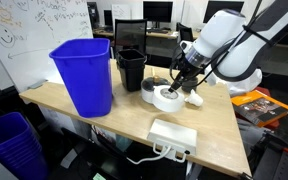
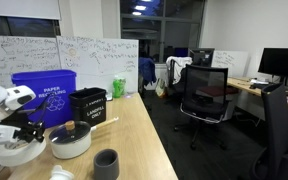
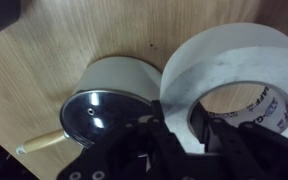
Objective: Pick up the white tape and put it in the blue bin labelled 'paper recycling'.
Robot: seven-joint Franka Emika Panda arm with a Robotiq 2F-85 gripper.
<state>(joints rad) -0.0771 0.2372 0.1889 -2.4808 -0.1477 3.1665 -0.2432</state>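
I will next lift the tape (image 1: 167, 98) with my gripper past the black bin, out over the blue bin's open top (image 1: 80, 44), and release it, because that opening is farther out and higher.
The white tape (image 3: 206, 68) is a broad white roll. It fills the right of the wrist view and shows wood through its centre hole. My gripper (image 3: 191, 122) straddles its wall, one finger outside and one inside the hole, closed on it. In both exterior views the gripper (image 1: 183, 82) (image 2: 24, 131) is low over the tape (image 1: 167, 98) (image 2: 18, 152), which it holds just above the table. The tall blue bin (image 1: 85, 73) (image 2: 42, 95) stands at the table's end, beyond a black bin.
A black bin (image 1: 131, 68) (image 2: 87, 105) stands between tape and blue bin. A small pot with a glass lid (image 3: 104, 100) (image 2: 71, 141) is beside the tape. A grey cup (image 2: 106, 163), a white power strip (image 1: 172, 135) and a stack of blue bins (image 1: 12, 145) are nearby.
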